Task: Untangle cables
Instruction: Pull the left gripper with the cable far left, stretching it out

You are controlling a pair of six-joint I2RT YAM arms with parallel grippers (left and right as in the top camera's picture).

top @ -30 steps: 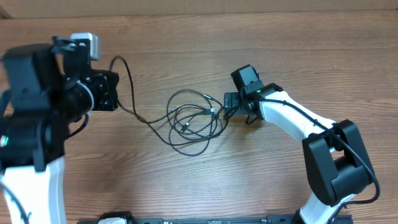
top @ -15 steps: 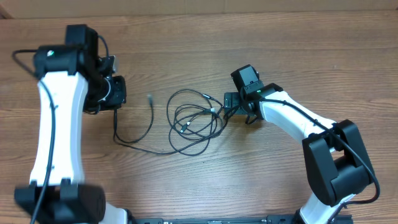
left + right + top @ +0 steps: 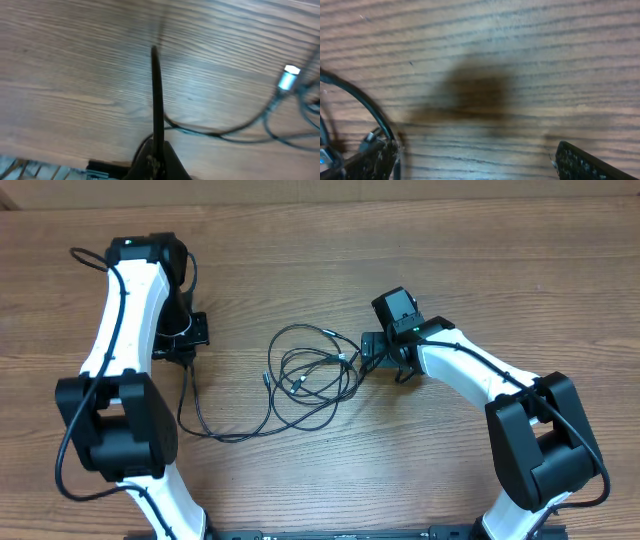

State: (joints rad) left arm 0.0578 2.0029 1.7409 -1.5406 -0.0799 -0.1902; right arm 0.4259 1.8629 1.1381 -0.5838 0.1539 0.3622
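My left gripper needs to pull its slack piece of cable away from the tangle next, to the bare wood on the gripper's left in the overhead view, and let it go there.
The cables (image 3: 312, 375) are thin black cords lying in a tangle of overlapping loops at the table's middle. One strand (image 3: 215, 434) runs out left in a slack U on the wood, with its silver plug tip (image 3: 265, 376) beside the loops. My left gripper (image 3: 186, 352) is shut on a bend partway along this strand. In the left wrist view the cord (image 3: 157, 105) rises from between the closed fingers (image 3: 167, 160), and the plug tip (image 3: 289, 78) shows at the right. My right gripper (image 3: 368, 352) stands open at the tangle's right edge. Its fingers (image 3: 376, 159) hold nothing, and a loop (image 3: 362, 102) passes by the left one.
The wooden table (image 3: 320, 240) carries only the cords and my two arms. The left arm (image 3: 125, 300) reaches up the left side. The right arm (image 3: 480, 375) comes in from the lower right.
My left arm came down from high and close to the camera, and its gripper is still moving above the table at the left. The strand it holds went slack into a U. The right arm stayed still.
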